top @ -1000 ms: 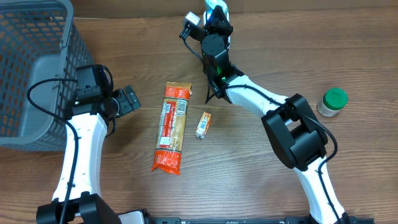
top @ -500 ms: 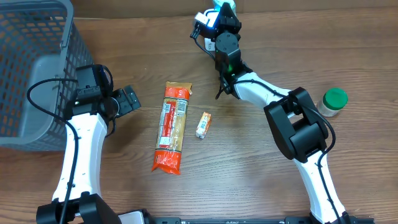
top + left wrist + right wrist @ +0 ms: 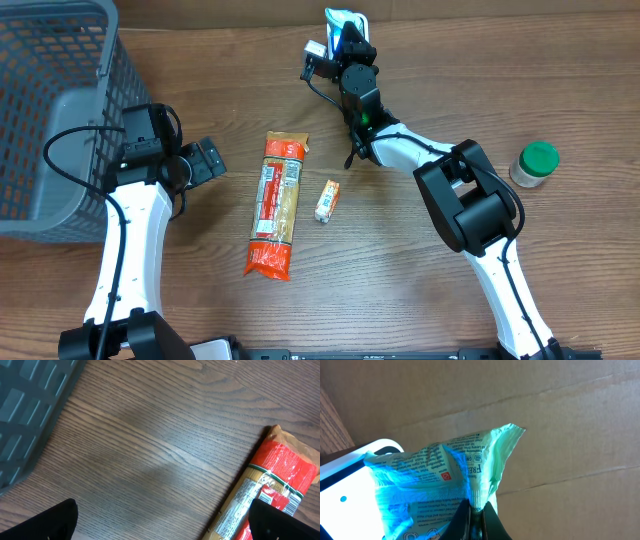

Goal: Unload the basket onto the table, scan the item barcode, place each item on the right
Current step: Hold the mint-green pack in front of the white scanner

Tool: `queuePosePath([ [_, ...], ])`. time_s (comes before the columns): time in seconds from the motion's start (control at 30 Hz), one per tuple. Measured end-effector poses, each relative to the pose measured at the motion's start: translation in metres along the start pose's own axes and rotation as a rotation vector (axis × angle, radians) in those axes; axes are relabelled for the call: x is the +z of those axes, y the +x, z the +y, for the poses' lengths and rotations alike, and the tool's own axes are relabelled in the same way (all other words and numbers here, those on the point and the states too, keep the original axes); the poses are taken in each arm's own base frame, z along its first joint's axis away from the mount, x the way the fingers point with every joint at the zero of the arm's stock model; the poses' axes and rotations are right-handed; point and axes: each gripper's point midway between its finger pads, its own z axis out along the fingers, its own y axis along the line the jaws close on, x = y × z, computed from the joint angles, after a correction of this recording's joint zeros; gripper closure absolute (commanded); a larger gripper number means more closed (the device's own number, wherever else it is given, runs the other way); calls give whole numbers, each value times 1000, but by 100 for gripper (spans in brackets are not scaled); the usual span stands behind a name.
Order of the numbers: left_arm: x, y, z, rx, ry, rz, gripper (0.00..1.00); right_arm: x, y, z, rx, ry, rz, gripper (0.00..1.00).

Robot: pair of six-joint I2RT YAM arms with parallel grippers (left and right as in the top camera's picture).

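The packet (image 3: 344,20) should move back from the scanner and down to the bare wood between sachet and jar (image 3: 408,197), where my right gripper should release it, since that wood is clear.
My right gripper (image 3: 349,38) is at the table's far edge, shut on the sealed end of a pale green and white printed packet (image 3: 344,20). In the right wrist view the packet (image 3: 435,480) hangs from the shut right gripper (image 3: 477,516). Blue light washes over its printed face, and a white scanner body (image 3: 342,477) sits just left of it. My left gripper (image 3: 206,160) hovers open left of a long red and yellow pasta pack (image 3: 275,205). The left wrist view shows that left gripper (image 3: 160,522) with bare wood and part of the pasta pack between its fingers.
A grey mesh basket (image 3: 50,100) fills the far left. A small orange sachet (image 3: 327,200) lies right of the pasta pack (image 3: 265,495). A jar with a green lid (image 3: 535,163) stands at the right. A cardboard wall (image 3: 560,420) rises behind the packet.
The right wrist has shifted and turned slightly at the far edge, keeping hold of the packet. The left arm and the items on the table have not moved.
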Motion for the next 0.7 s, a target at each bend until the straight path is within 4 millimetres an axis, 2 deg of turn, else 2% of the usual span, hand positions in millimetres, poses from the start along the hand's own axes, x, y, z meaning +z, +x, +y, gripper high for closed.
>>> queuePosePath([
  [0.17, 0, 0, 0, 0, 0, 0, 0, -1, 1, 7, -12, -24, 21, 96],
  [0.7, 0, 0, 0, 0, 0, 0, 0, -10, 0, 11, 8, -22, 96, 96],
])
